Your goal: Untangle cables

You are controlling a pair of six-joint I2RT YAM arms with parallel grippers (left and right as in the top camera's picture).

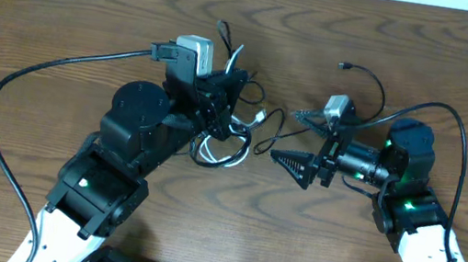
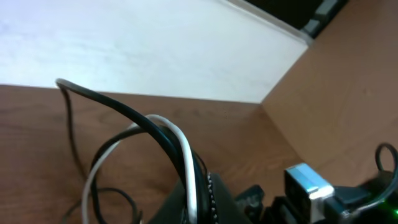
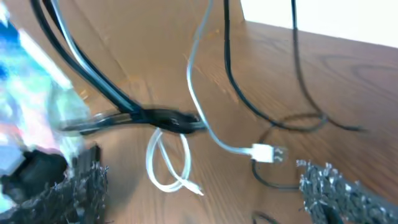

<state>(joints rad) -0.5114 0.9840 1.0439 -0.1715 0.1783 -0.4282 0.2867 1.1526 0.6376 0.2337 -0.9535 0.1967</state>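
The white cable (image 2: 186, 155) has bare tabletop below it on the left in the overhead view, so I next move my left gripper that way and down to release it.
The cables, black ones and a white one (image 1: 212, 154), lie tangled in front of my left arm. My left gripper (image 1: 224, 102) is shut on the bundle. In the left wrist view, the white cable (image 2: 186, 155) and a black cable (image 2: 118, 109) run up from between the shut fingers (image 2: 198, 190). My right gripper (image 1: 294, 142) stands open just right of the tangle, holding nothing. In the right wrist view a white loop (image 3: 163, 165) and a white plug (image 3: 264, 152) hang in the air between its fingers (image 3: 333, 190). Black cables (image 3: 245, 93) hang past them.
One black cable with a small plug (image 1: 344, 66) arcs over the wood table (image 1: 66, 13) behind the right arm. Thick black robot wires (image 1: 27, 82) curve out from each arm. A white wall (image 2: 124, 43) borders the table's far edge.
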